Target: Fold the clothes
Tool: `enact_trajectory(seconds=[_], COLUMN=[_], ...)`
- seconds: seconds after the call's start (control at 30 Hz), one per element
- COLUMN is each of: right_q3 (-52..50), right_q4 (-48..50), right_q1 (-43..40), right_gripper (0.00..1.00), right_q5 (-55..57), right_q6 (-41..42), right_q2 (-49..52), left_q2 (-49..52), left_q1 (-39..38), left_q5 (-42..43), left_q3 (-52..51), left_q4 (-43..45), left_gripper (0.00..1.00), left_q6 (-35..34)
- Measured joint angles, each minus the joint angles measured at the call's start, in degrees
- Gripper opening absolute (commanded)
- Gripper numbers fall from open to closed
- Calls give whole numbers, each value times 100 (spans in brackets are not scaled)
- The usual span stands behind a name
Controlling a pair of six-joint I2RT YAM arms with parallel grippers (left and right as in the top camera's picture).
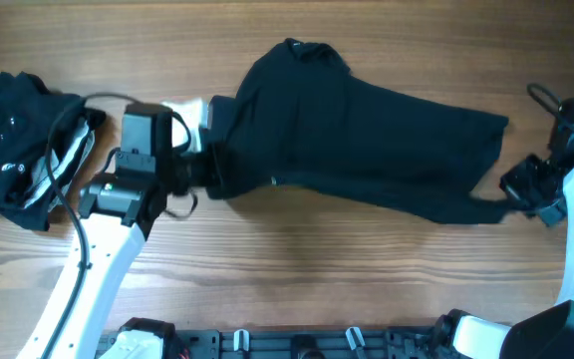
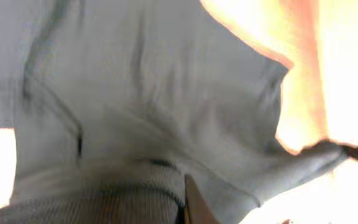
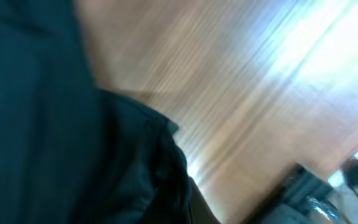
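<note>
I will move my left gripper to the right in the overhead view and down onto the black garment's body (image 1: 255, 145) (image 2: 173, 102) to let go of the garment's edge, because its cloth lies spread there.
A black garment (image 1: 367, 140) lies stretched across the middle of the wooden table, held at both ends. My left gripper (image 1: 209, 170) is shut on its left edge; in the left wrist view the fabric (image 2: 154, 124) looks washed-out grey and leaves bright table showing at the right and lower left, with ribbed trim at the bottom. My right gripper (image 1: 511, 194) is shut on its lower right corner; the right wrist view shows dark cloth (image 3: 73, 137) bunched at the jaws. A second black garment (image 1: 13, 135) with grey-white trim lies crumpled at the far left.
The wooden table (image 1: 317, 269) runs below the garment. A white patch (image 1: 187, 110) shows beside the left gripper. A black cable (image 1: 544, 97) loops near the right arm. A dark rail (image 1: 297, 344) runs along the front edge.
</note>
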Motion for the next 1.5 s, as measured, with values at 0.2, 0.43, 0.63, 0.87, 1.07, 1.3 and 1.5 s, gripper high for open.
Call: enact_trajectory(seconds=[0.2,0.43,0.63,0.87,1.07,1.3,1.5], right_q3=[192,2155,2564,2085,667,341,310], right_q4=[3965,5619,3226,35,-444,-723,302], right_q1=[48,407,446,448,387,-17,-31], right_gripper=[4,4,4,4,4,4,5], right_q5=[-2564,-3300,-2787,-1215,317,1082,715], right_q6=[-839,-352,-1174,-2142,-1335,-428,-756], right_q2=[-9,33,153,916,1058,1062,1064], left_q2=[485,2868,2903,3766,3901,3893,3748], left_q1=[-17,557,684,450,-195,-1228,-1189], left_q5=[-946,-1488,-1335,-1272,-1191,-1132,-1198], left_q3=[284,4802,6411,6124,4277,2459,2356], left_q4=[3801,3139,81,-4918,-5318,-5368,-3355], left_gripper=[4,4,4,4,4,4,4], left_q6=[166,575,636,667,675,723,752])
